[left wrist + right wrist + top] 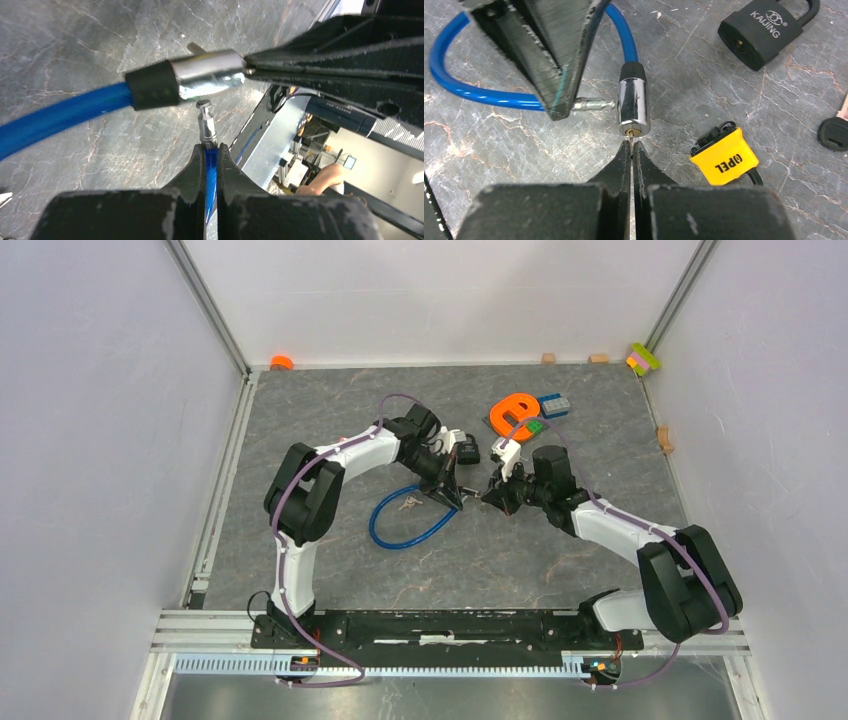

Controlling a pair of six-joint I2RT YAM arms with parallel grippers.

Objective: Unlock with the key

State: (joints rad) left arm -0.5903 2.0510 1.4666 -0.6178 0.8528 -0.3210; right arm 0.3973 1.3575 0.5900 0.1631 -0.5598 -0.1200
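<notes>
I next need to move my left gripper left in the top view past the keys and release the cable (211,170) on bare tabletop, as its pin clears the lock's cylinder.
A blue cable lock (405,525) lies looped on the grey table. Its silver cylinder (634,107) has a black collar, and its keyhole faces my right gripper (632,146). That gripper is shut on the thin key (631,142), whose blade tip sits in the keyhole. My left gripper (211,149) is shut on the blue cable (211,170) just behind its metal pin (206,122). The pin's head sits just beside the cylinder (210,75), with a small gap showing in the left wrist view. In the top view the left gripper (455,495) and the right gripper (487,497) meet at the lock.
A black padlock (764,30) and a yellow padlock (724,157) lie to the right of the cylinder, and a black key head (835,134) lies further right. Loose keys (408,503) rest inside the cable loop. An orange piece (515,412) and a blue block (555,405) lie behind.
</notes>
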